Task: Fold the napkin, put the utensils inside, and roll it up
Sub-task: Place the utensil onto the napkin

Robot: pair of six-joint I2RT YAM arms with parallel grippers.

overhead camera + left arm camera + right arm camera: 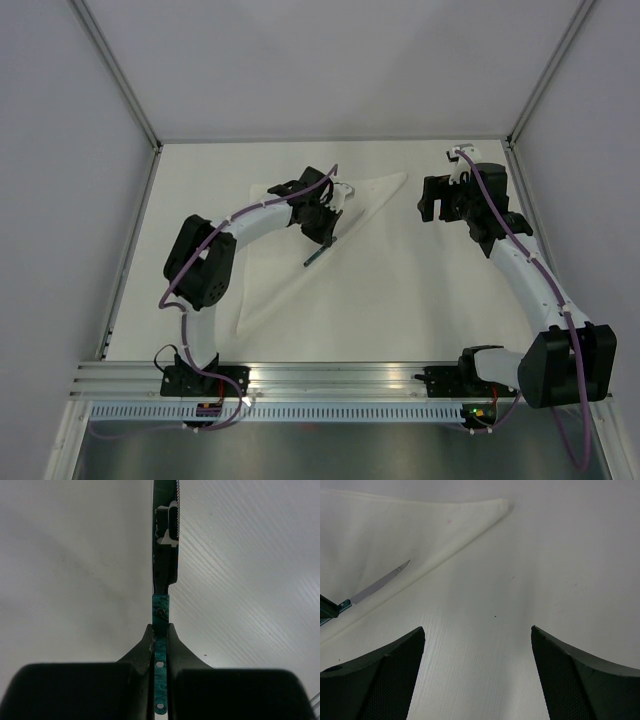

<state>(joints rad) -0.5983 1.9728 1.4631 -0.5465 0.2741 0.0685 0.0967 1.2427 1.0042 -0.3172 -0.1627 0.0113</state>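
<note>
The left gripper moves down next until the green-handled knife lies along the napkin's long edge (337,247), then releases the knife. That edge is just below the gripper.
The white napkin (268,262) lies folded into a triangle on the table, its long edge running diagonally and one tip (502,503) pointing right. My left gripper (323,222) hovers over that long edge, shut on the green handle of a knife (160,611), the one utensil in view. The blade (381,581) points away from the fingers, above the napkin (75,580) near its edge. Over bare table to the right of the napkin's tip, my right gripper (432,200) is open, and nothing is between its fingers (395,665).
The white table (420,300) is enclosed by grey walls at the back and sides. An aluminium rail (330,375) carrying both arm bases runs along the near edge.
</note>
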